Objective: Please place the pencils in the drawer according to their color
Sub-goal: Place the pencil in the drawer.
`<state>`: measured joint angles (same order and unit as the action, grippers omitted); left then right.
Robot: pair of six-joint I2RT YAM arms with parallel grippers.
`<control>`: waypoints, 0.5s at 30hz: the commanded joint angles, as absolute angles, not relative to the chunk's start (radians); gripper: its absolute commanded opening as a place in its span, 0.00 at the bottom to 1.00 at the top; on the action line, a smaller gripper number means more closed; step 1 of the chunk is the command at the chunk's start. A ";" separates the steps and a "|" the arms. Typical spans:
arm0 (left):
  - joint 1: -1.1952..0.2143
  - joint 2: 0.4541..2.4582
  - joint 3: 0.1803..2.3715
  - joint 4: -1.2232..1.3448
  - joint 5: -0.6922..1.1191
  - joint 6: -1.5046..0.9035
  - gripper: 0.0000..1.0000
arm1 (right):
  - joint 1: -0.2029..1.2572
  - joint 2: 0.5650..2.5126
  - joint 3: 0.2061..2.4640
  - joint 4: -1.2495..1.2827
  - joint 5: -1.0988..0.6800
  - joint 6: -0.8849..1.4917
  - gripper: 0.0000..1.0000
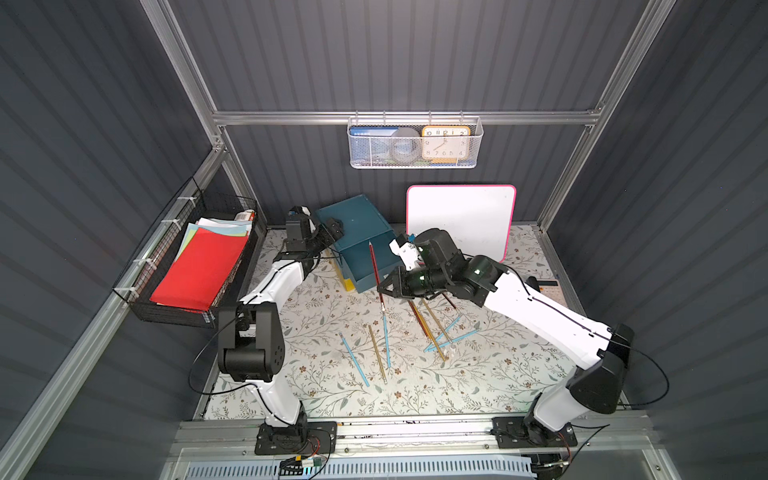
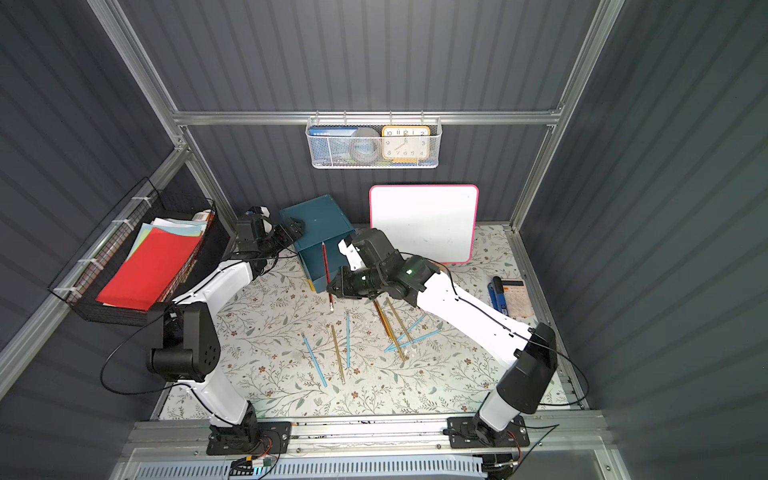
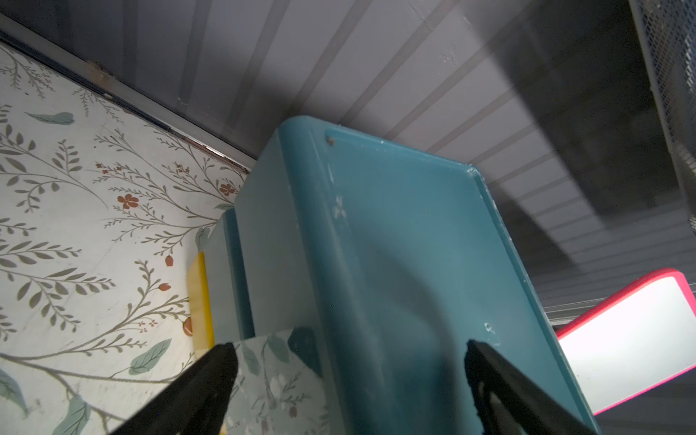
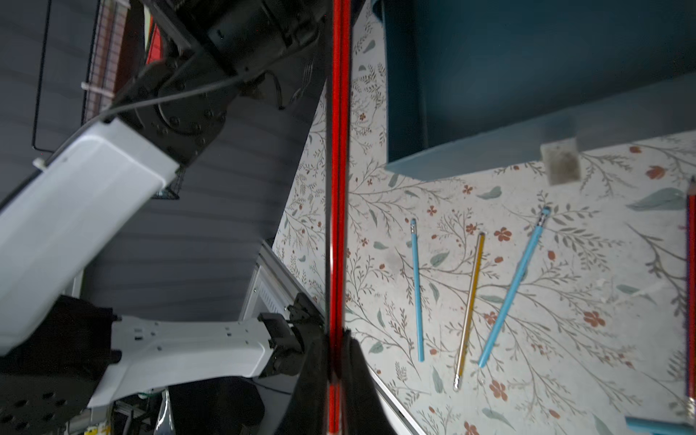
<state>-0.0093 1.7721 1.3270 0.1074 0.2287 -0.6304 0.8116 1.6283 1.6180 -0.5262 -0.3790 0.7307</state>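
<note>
The robot's right gripper needs to move outward and down into the teal drawer next and turn the dark red pencil point(image 1: 375, 270) before letting go, because the pencil's eraser end sticks out past the front.
My right gripper point(image 1: 380, 289) point(image 4: 338, 335) is shut on a dark red pencil point(image 1: 375, 270) point(image 2: 325, 266) point(image 4: 339, 169). The pencil hangs over the pulled-out teal drawer point(image 1: 370, 284) point(image 4: 470, 150) of the small teal cabinet point(image 1: 357, 216) point(image 3: 395, 226). My left gripper point(image 1: 336, 228) point(image 3: 348, 348) is open, its jaws spread wide at the cabinet's top left corner. Loose pencils lie on the floral table: a light blue one point(image 1: 353, 359) point(image 4: 417, 290), a golden one point(image 1: 377, 353) point(image 4: 469, 309), another blue one point(image 1: 386, 340) point(image 4: 514, 286), and a crossed pile point(image 1: 436, 328) under my right arm.
A yellow drawer point(image 1: 347, 282) point(image 3: 199, 301) juts out below the teal one. A pink-framed whiteboard point(image 1: 461, 220) leans on the back wall. A black wire basket of papers point(image 1: 199, 266) hangs at the left. A calculator point(image 2: 517, 297) lies at the right edge.
</note>
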 commanded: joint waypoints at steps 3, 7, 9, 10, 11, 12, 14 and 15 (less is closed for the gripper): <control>-0.008 1.759 1.359 0.100 0.254 -0.646 1.00 | 0.753 1.680 1.615 -0.367 -0.428 0.977 0.00; -0.008 1.768 1.368 0.106 0.262 -0.647 1.00 | 0.739 1.719 1.631 -0.334 -0.419 1.057 0.00; -0.007 1.772 1.370 0.107 0.266 -0.647 1.00 | 0.736 1.739 1.641 -0.324 -0.410 1.092 0.00; -0.009 1.773 1.370 0.109 0.268 -0.647 1.00 | 0.733 1.748 1.641 -0.317 -0.404 1.115 0.00; -0.008 1.774 1.371 0.110 0.271 -0.647 1.00 | 0.730 1.757 1.639 -0.309 -0.402 1.136 0.00; -0.009 1.775 1.371 0.110 0.271 -0.645 1.00 | 0.726 1.766 1.635 -0.291 -0.402 1.163 0.00; -0.008 1.777 1.370 0.112 0.272 -0.644 1.00 | 0.722 1.783 1.631 -0.264 -0.403 1.207 0.00; -0.008 1.778 1.369 0.113 0.274 -0.644 1.00 | 0.721 1.793 1.631 -0.253 -0.403 1.225 0.00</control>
<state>-0.0093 1.7721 1.3464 0.1093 0.2554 -0.6373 0.7311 1.7725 1.6176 -0.3157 -0.4034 1.1305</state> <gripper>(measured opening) 0.998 0.093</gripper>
